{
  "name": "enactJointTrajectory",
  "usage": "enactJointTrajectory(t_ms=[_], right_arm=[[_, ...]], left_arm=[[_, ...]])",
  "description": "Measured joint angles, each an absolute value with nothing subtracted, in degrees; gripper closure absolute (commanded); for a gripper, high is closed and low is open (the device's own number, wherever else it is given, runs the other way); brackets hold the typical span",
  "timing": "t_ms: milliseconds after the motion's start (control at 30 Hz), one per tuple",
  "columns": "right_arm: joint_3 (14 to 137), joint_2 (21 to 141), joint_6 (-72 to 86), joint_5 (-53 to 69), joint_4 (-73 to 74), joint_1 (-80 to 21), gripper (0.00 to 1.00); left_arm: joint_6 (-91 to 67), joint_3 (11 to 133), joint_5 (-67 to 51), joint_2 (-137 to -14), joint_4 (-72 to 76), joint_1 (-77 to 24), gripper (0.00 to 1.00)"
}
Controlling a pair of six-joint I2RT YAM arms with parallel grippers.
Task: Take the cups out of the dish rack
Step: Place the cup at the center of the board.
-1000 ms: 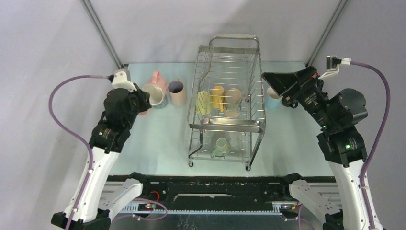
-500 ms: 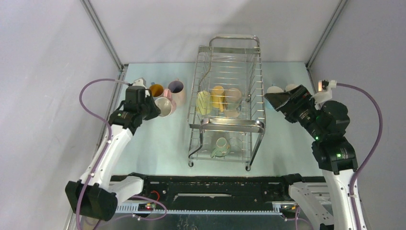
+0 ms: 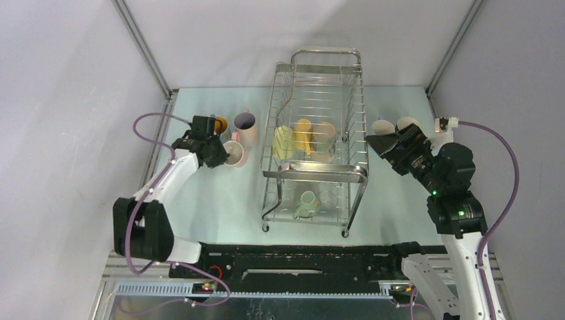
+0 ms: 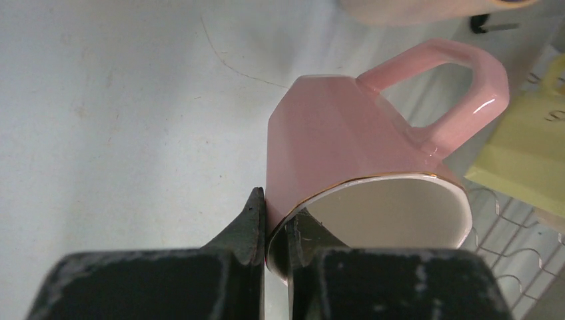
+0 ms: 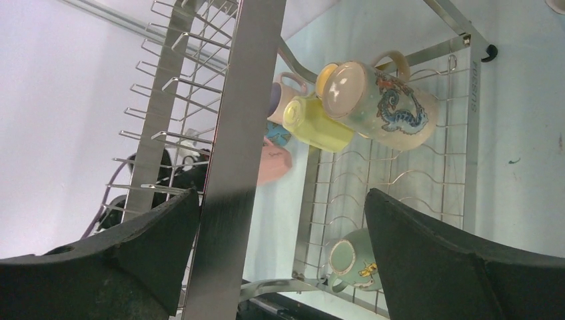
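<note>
My left gripper should next lower the pink cup [image 4: 346,140] slightly toward the rack onto the table and let go of its rim, because the table below it is empty.
The dish rack [image 3: 318,100] stands mid-table with a yellow cup [image 3: 283,141], an orange cup [image 3: 303,135] and a cream cup [image 3: 325,136] on its upper tier. A pale green cup [image 3: 308,204] lies on the lower tier. My left gripper [image 4: 274,230] is shut on the rim of a pink cup [image 4: 346,140], one finger inside and one outside, low over the table left of the rack [image 3: 233,153]. My right gripper [image 5: 280,200] stands open beside the rack's right side [image 3: 378,143], holding nothing. From there the cream dragon cup [image 5: 390,100] and green cup [image 5: 352,261] show.
Two cups stand left of the rack: an orange-lined one [image 3: 219,125] and a pink one with a purple inside [image 3: 245,123]. Two pale cups [image 3: 382,126] [image 3: 407,123] stand right of the rack, behind my right gripper. The rack's flat steel bar [image 5: 233,160] crosses the right wrist view.
My left arm has lowered the pink cup toward the table beside the two cups at the left. The right gripper has dropped lower beside the rack, still open.
</note>
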State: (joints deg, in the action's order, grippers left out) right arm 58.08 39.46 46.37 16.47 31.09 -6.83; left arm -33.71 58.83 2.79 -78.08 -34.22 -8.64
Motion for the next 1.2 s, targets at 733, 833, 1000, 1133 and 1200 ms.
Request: enactJointTrajectory(t_ms=[733,833,1000,1133,1200], right_arm=[[51.5,38.9,50.3,24.8,20.3,-3.0,0.00],[50.9,38.9,51.7,26.7,19.6,-2.9,0.00],[50.9,39.3,53.5,28.6,18.5,-2.8,0.00],[51.5,39.3,54.0,28.3,19.2,-2.8,0.00],[52.4,39.3,53.9,27.4,20.2,-2.8,0.00]], left_arm=[[-35.1,61.8,2.5,-88.1,-33.1,-7.9,0.90],[-35.1,62.3,2.4,-88.5,-33.0,-7.9,0.88],[-35.1,62.4,2.3,-88.6,-33.0,-7.9,0.82],[-35.1,62.5,2.1,-88.6,-33.1,-7.9,0.78],[-35.2,62.5,2.0,-88.6,-33.1,-7.9,0.75]])
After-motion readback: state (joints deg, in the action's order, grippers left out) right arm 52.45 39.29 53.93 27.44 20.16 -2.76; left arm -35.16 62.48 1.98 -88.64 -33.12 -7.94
